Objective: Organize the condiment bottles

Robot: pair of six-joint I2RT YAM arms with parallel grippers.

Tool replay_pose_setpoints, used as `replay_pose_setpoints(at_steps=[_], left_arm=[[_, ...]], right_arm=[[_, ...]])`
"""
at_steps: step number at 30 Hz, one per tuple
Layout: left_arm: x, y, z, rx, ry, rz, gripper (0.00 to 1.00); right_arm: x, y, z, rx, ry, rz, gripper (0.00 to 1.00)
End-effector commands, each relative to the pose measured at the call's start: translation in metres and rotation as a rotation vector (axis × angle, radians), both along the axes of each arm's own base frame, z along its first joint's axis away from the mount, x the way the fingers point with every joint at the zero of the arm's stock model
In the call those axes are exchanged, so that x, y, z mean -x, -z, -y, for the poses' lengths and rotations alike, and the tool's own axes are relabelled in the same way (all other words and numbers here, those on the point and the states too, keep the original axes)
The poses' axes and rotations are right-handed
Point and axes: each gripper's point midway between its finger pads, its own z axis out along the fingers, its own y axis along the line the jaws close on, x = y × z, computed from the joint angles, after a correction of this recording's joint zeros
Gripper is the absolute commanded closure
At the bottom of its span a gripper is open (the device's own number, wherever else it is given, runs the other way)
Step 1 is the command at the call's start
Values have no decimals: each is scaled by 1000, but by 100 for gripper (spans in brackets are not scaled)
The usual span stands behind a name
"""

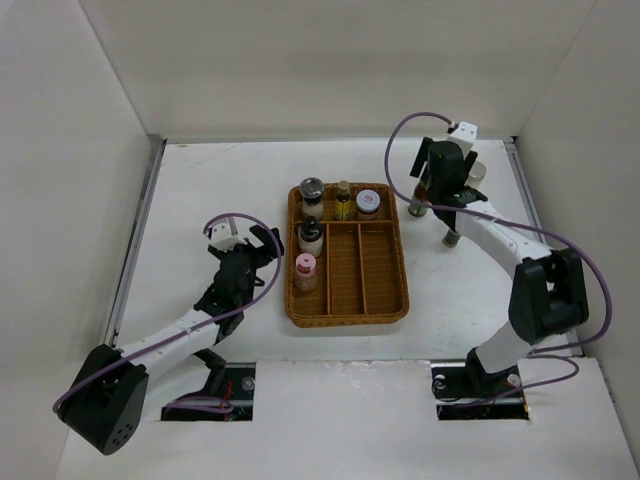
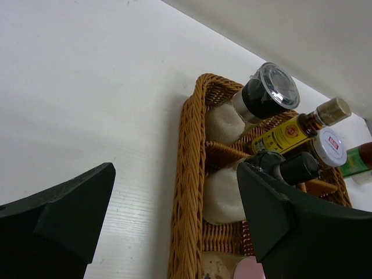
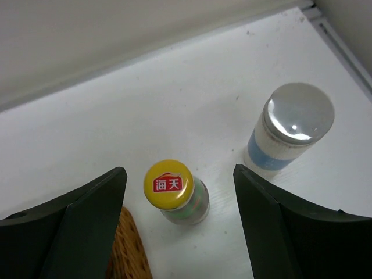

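Observation:
I need to move my right gripper down to the yellow cap next, shifting it slightly toward the tray, and then close it on the cap.
Five condiment bottles stand in the wicker tray: a silver-capped one, a tan-capped yellow-labelled one, a white-lidded jar, a black-capped one and a pink-capped one. Right of the tray, on the table, a yellow-capped bottle stands upright beside a silver-lidded, blue-labelled white jar. My right gripper hangs open above the yellow cap, a finger on each side, touching nothing. My left gripper is open and empty over the tray's left rim.
A third small bottle stands on the table below the right gripper. The tray's two long right compartments hold nothing. White walls close in the table at the back and both sides. The left gripper sits just left of the tray.

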Motion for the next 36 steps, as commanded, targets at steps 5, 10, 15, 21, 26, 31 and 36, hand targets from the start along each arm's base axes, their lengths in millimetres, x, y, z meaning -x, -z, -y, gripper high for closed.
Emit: replay_pose_setpoints(at_steps=[5, 10, 15, 21, 26, 31, 36], left_arm=[[-3, -10, 8, 33, 20, 38, 14], [-3, -11, 7, 35, 19, 41, 14], [-4, -8, 7, 29, 17, 32, 14], [-3, -11, 6, 35, 16, 41, 14], [-3, -10, 6, 33, 16, 38, 14], [-3, -9, 5, 32, 13, 37, 14], [-3, -8, 6, 30, 17, 33, 14]], right_arm=[[-21, -4, -7, -4, -60, -3, 22], [-26, 3, -8, 11, -56, -13, 39], [-30, 12, -7, 27, -47, -25, 64], [-28, 10, -1, 50, -21, -38, 46], [-28, 19, -4, 42, -34, -57, 49], [-27, 11, -3, 40, -27, -34, 69], [-14, -41, -5, 31, -11, 107, 74]])
